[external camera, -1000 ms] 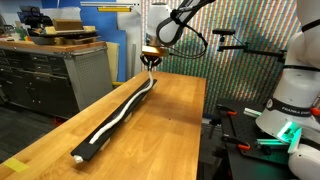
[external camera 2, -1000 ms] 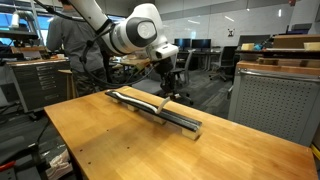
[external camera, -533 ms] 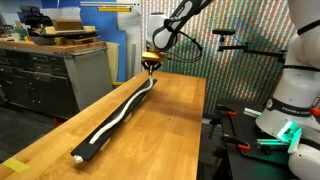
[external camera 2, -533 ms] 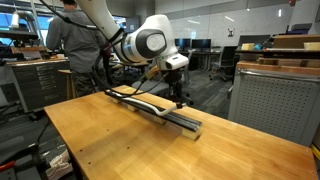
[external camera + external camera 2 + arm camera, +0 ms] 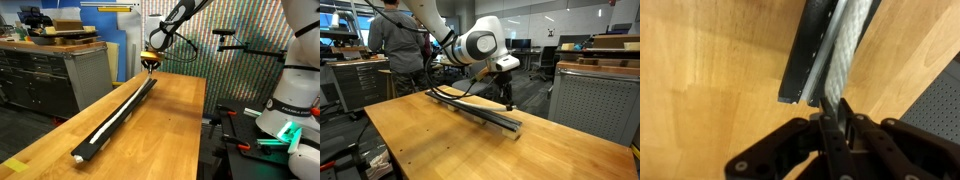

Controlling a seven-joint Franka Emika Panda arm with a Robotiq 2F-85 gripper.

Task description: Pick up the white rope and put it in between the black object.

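Note:
The gripper holds the pinched rope above the groove at the black bar's far end (image 5: 513, 124) (image 5: 816, 91), so next it will lower the rope into that groove and release it.
The black object (image 5: 118, 112) is a long narrow rail lying along the wooden table's edge; it shows in both exterior views (image 5: 480, 108). The white rope (image 5: 108, 124) lies stretched straight along the rail's groove. My gripper (image 5: 150, 64) hangs over the rail's far end, shut on the rope's end, also in an exterior view (image 5: 506, 100). In the wrist view the two fingers (image 5: 820, 128) pinch the white rope (image 5: 845, 55) just past the rail's end (image 5: 805, 60), above the groove.
The wooden table (image 5: 170, 125) extends beside the rail. A grey cabinet (image 5: 50, 70) stands beyond the table edge. A person (image 5: 390, 45) stands behind the arm. A white robot base (image 5: 290, 100) stands to one side.
My gripper has moved further toward the rail's far end with the rope's end. The rope, wavy before, now lies straight along the rail.

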